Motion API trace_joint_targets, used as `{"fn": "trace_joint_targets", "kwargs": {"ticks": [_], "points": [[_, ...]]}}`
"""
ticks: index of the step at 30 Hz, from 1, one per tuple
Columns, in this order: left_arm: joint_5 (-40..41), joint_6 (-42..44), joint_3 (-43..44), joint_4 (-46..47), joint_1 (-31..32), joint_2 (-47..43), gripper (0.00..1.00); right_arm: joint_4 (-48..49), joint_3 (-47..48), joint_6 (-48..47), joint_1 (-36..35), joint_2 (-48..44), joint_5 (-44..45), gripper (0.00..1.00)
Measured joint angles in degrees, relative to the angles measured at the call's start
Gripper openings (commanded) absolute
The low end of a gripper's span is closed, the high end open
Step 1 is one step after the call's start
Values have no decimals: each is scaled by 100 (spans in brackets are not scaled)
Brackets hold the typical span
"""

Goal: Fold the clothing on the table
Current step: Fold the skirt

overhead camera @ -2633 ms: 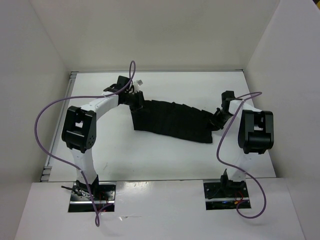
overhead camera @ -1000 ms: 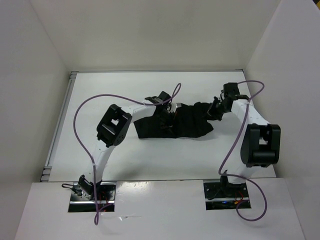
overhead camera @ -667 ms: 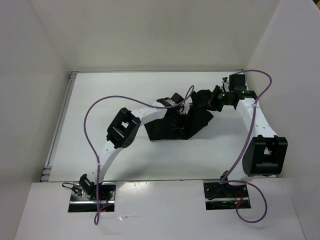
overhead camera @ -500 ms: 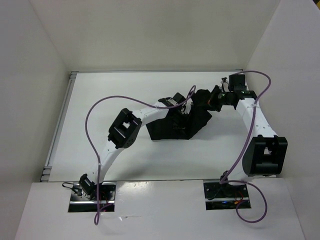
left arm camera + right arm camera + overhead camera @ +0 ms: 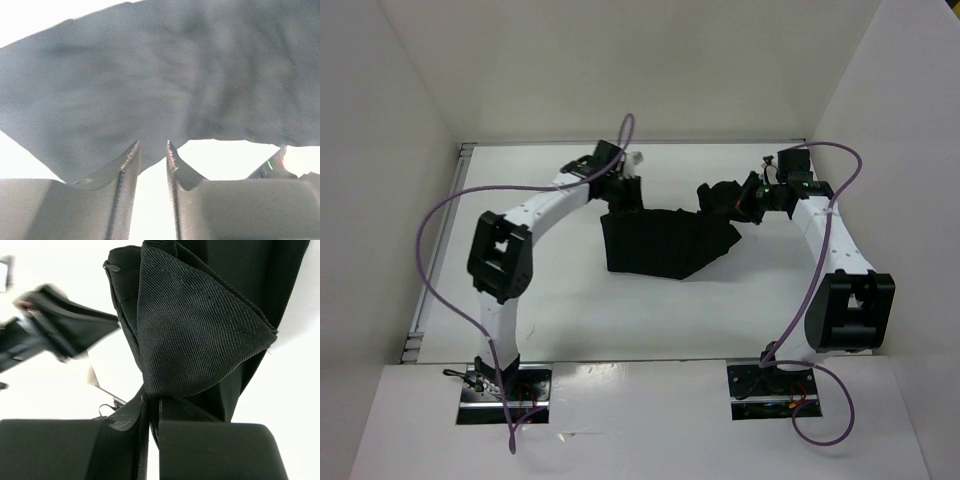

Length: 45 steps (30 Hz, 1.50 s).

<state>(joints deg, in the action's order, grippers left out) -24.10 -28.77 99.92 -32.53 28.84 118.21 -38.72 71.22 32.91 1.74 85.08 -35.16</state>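
The right gripper carries the garment's raised end to the left in the top view, over the garment's flat part (image 5: 638, 238), next and releases it.
The clothing (image 5: 665, 242), a black pleated garment, lies mid-table with its right end bunched and lifted. My right gripper (image 5: 744, 203) is shut on that raised end. In the right wrist view the fabric (image 5: 200, 330) bulges out from between the closed fingers of the right gripper (image 5: 152, 402). My left gripper (image 5: 624, 198) hovers at the garment's far left corner. In the left wrist view the left gripper (image 5: 152, 146) is open by a narrow gap, with black cloth and bright table showing between its fingers. The cloth (image 5: 150, 75) lies just beyond the tips.
The white table (image 5: 550, 290) is closed in by white walls on the left, far and right sides. Purple cables (image 5: 440, 215) loop over both arms. Metal base plates (image 5: 503, 393) sit at the near edge.
My left arm has swung from the middle of the garment back to its far left corner and its jaws have opened, letting go of the cloth. The right gripper has risen, still gripping.
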Motion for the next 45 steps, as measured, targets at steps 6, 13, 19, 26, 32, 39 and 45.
{"fn": "trace_joint_targets", "kwargs": {"ticks": [6, 13, 19, 26, 32, 39, 45], "points": [[887, -17, -1174, 260, -992, -634, 23, -9, 0, -61, -7, 81, 22, 0], [1156, -136, -1963, 264, -1088, -214, 20, 37, 20, 63, -323, 219, 20, 0], [837, -223, -2079, 636, -1005, -214, 20, 310, 245, 378, -903, 597, 2, 0], [479, -374, -2205, 901, -778, -203, 20, 780, 732, 723, -1600, 1377, 4, 0], [372, -452, -2243, 925, -748, -203, 20, 964, 1329, 883, -1956, 2151, 66, 0], [363, -457, -2245, 920, -750, -205, 20, 1093, 1700, 999, -2406, 2708, 81, 0], [363, -459, -2245, 920, -748, -203, 20, 1156, 1773, 1084, -2710, 2896, 44, 5]]}}
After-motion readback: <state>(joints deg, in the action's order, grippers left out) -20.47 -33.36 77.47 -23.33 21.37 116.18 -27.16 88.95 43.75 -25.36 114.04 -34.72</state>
